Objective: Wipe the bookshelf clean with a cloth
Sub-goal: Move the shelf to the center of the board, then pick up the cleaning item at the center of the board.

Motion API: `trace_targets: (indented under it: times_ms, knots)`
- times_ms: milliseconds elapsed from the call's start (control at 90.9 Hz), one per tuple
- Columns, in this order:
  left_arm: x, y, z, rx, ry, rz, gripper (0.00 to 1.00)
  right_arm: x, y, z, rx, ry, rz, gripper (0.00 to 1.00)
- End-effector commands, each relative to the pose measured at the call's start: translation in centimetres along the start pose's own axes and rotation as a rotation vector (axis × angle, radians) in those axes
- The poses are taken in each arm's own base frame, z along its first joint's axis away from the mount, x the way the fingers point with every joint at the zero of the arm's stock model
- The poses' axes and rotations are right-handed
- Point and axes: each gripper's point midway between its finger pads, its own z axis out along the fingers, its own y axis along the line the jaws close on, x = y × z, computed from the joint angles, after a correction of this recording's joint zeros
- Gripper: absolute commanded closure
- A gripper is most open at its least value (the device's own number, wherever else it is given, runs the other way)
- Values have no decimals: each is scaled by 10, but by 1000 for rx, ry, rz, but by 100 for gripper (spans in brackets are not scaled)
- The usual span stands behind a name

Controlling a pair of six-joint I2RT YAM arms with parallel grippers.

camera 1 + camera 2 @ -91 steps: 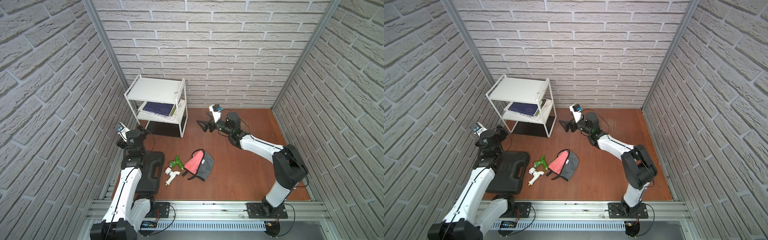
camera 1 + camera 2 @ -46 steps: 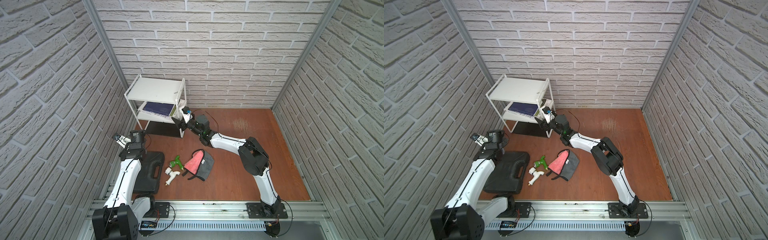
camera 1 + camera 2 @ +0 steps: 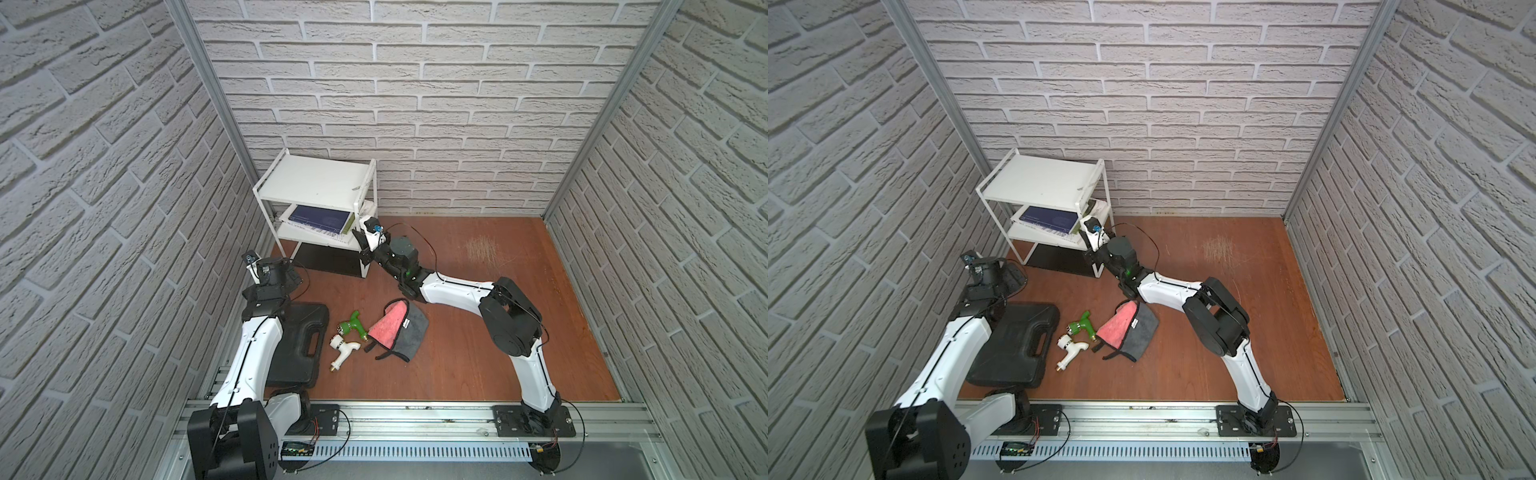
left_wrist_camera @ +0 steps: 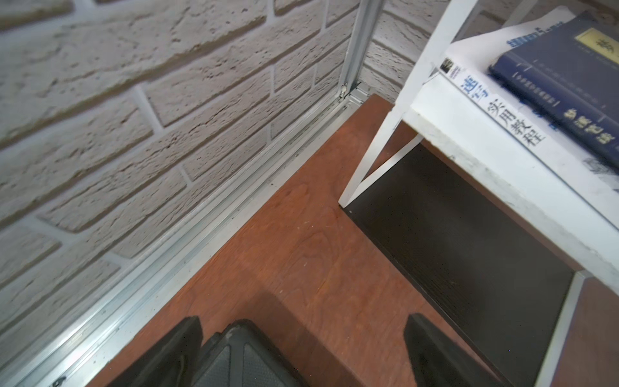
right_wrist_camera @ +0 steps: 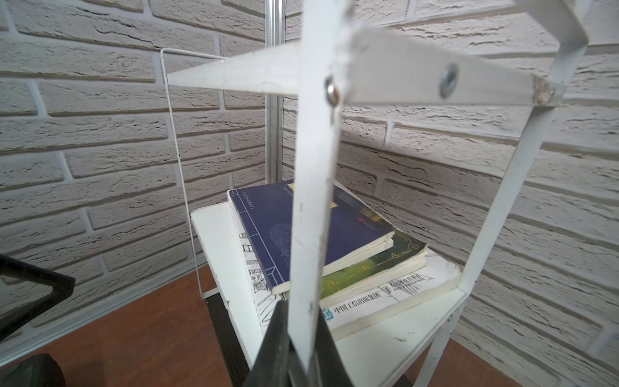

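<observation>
Next, my right gripper pulls the bookshelf's leg sideways along the back wall toward the scratched floor patch (image 3: 482,249), then releases it, since the bookshelf stands in the corner.
The white bookshelf (image 3: 316,183) (image 3: 1038,178) stands in the back left corner in both top views. My right gripper (image 3: 363,249) (image 3: 1090,249) (image 5: 301,321) is shut on its front right leg (image 5: 311,201), just above the middle shelf. The cloth (image 3: 395,328) (image 3: 1125,328) lies on the floor in front, its pink side folded over the grey, with nothing touching it. My left gripper (image 3: 291,276) (image 3: 1013,276) (image 4: 321,321) hangs open and empty over the floor by the shelf's front left foot (image 4: 345,201).
A flat black case (image 3: 297,345) lies under the left arm. A green tap (image 3: 353,324) and a white tap (image 3: 343,347) lie between the case and the cloth. Books (image 3: 320,218) (image 5: 318,228) are stacked on the middle shelf. Brick walls close in on three sides.
The right arm swung left from mid-floor to the bookshelf, and its jaws closed on the front right leg. The left gripper dropped lower and turned toward the shelf.
</observation>
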Motion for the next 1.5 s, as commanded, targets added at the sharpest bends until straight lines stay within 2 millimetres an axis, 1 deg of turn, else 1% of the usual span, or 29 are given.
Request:
trace_targets:
  times_ms: [0, 22, 44, 99, 132, 198, 231, 275, 341, 440, 550, 627, 682, 737, 847, 946, 1001, 1034, 1078, 1111, 1155, 1221, 1232, 1254, 1265, 1298, 1364, 1441, 1485]
  knots:
    - [-27, -32, -17, 123, -133, 115, 1, -42, -90, -41, 274, -41, -86, 97]
    - [-28, -38, -20, 146, -147, 129, 1, -37, -97, -47, 284, -29, -90, 97]
    - [-29, -44, -24, 172, -162, 142, 1, -41, -104, -55, 295, -35, -91, 97]
    - [-30, -60, -32, 238, -196, 182, 1, -31, -116, -71, 285, -21, -97, 97]
    - [-28, -71, -37, 283, -212, 214, 2, -33, -126, -83, 279, -26, -99, 97]
    - [-21, -98, -48, 381, -241, 295, 1, -23, -138, -107, 234, 12, -73, 97]
    - [-13, -111, -52, 419, -247, 336, 1, -19, -150, -120, 234, 41, -57, 97]
    - [-6, -126, -58, 463, -262, 376, 2, -6, -159, -136, 229, 101, -47, 97]
    - [6, -144, -64, 510, -271, 432, 2, 9, -179, -163, 273, 180, -65, 97]
    - [18, -176, -72, 625, -245, 484, 3, 18, -209, -205, 347, 229, -51, 97]
    - [31, -221, -86, 767, -223, 566, 11, 29, -234, -244, 418, 277, -22, 97]
    - [36, -245, -86, 790, -215, 604, 23, 33, -246, -263, 466, 298, -16, 97]
    - [38, -257, -82, 797, -202, 609, 33, 34, -254, -276, 503, 299, -7, 97]
    - [38, -267, -77, 799, -195, 601, 40, 35, -261, -285, 530, 296, 14, 97]
    - [36, -278, -70, 806, -206, 557, 44, 38, -260, -289, 484, 298, 55, 97]
    - [35, -281, -75, 831, -219, 517, 45, 42, -250, -282, 412, 307, 86, 96]
    - [35, -278, -79, 829, -232, 504, 44, 43, -246, -280, 389, 316, 120, 89]
    - [34, -275, -82, 828, -244, 491, 42, 41, -244, -279, 380, 320, 144, 81]
    - [34, -269, -89, 830, -261, 472, 38, 40, -240, -280, 369, 332, 183, 63]
    - [36, -264, -92, 828, -264, 459, 34, 40, -236, -283, 363, 338, 218, 47]
    - [35, -254, -98, 825, -273, 433, 28, 39, -227, -289, 350, 348, 272, 34]
    - [41, -238, -102, 813, -262, 400, 21, 41, -214, -302, 354, 352, 353, 23]
    - [40, -234, -104, 813, -265, 391, 20, 45, -212, -304, 362, 356, 377, 19]
    - [42, -228, -106, 810, -265, 377, 17, 45, -208, -310, 370, 351, 401, 6]
    - [45, -225, -105, 806, -259, 373, 16, 47, -206, -313, 376, 350, 425, 3]
    - [47, -215, -107, 800, -257, 351, 14, 51, -199, -321, 388, 342, 482, 0]
    - [54, -197, -109, 780, -240, 314, 8, 60, -180, -331, 363, 326, 570, 0]
    - [58, -176, -108, 736, -221, 248, 3, 74, -155, -339, 339, 367, 627, 0]
    - [62, -164, -105, 699, -200, 205, 2, 81, -138, -339, 328, 403, 643, 0]
